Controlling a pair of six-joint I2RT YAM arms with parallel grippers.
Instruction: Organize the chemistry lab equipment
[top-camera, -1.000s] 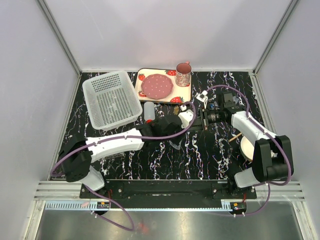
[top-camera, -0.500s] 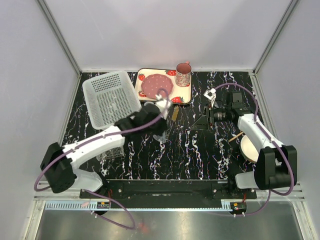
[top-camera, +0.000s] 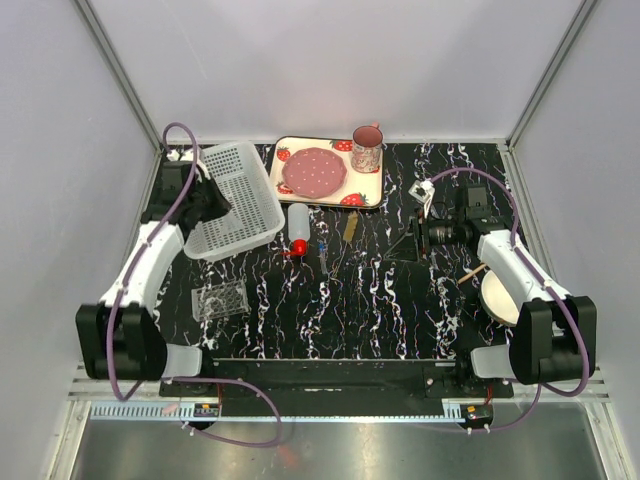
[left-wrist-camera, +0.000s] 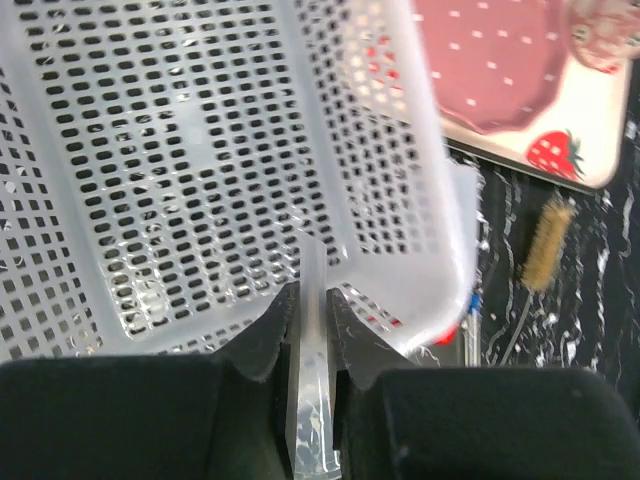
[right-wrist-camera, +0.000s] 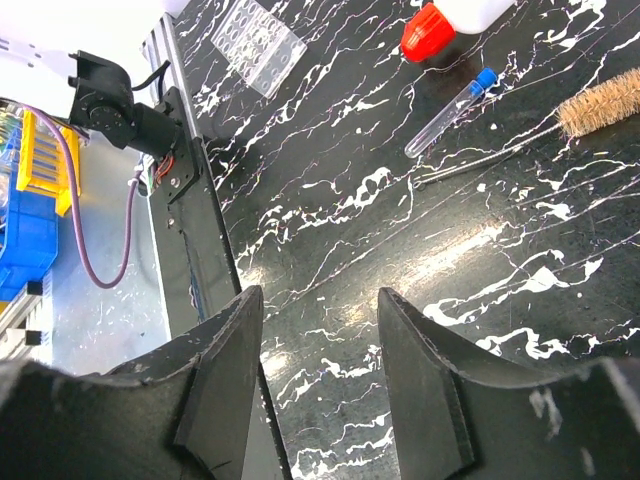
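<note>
My left gripper will next carry the clear flat glassware piece down into the white perforated basket, and then it will release it near the basket's bare bottom (top-camera: 235, 204) (left-wrist-camera: 213, 178).
My left gripper (top-camera: 210, 200) (left-wrist-camera: 312, 300) is shut on a small clear flat glassware piece (left-wrist-camera: 312, 380), held over the white perforated basket (top-camera: 245, 190) (left-wrist-camera: 180, 170). A white red-capped bottle (top-camera: 297, 228) (right-wrist-camera: 440, 20) lies near the table's middle. Beside it lies a thin blue-tipped tube (top-camera: 324, 256) (right-wrist-camera: 450, 112). The clear grid rack (top-camera: 220, 298) (right-wrist-camera: 258, 45) sits at the front left. A tan wooden stick (top-camera: 470, 272) leans by the cream bowl (top-camera: 500, 295). My right gripper (top-camera: 415, 240) (right-wrist-camera: 320, 380) is open and empty above bare table.
A bristle brush with a wire handle (top-camera: 350, 227) (right-wrist-camera: 600, 105) (left-wrist-camera: 545, 255) lies right of the tube. The strawberry tray (top-camera: 290, 150) (left-wrist-camera: 590, 165) with pink plate and mug (top-camera: 367, 148) stands at the back. Grey walls enclose the table.
My left arm has swung from the table's middle to the far left, over the basket, uncovering the bottle and tube. My right gripper has drawn back slightly to the right.
</note>
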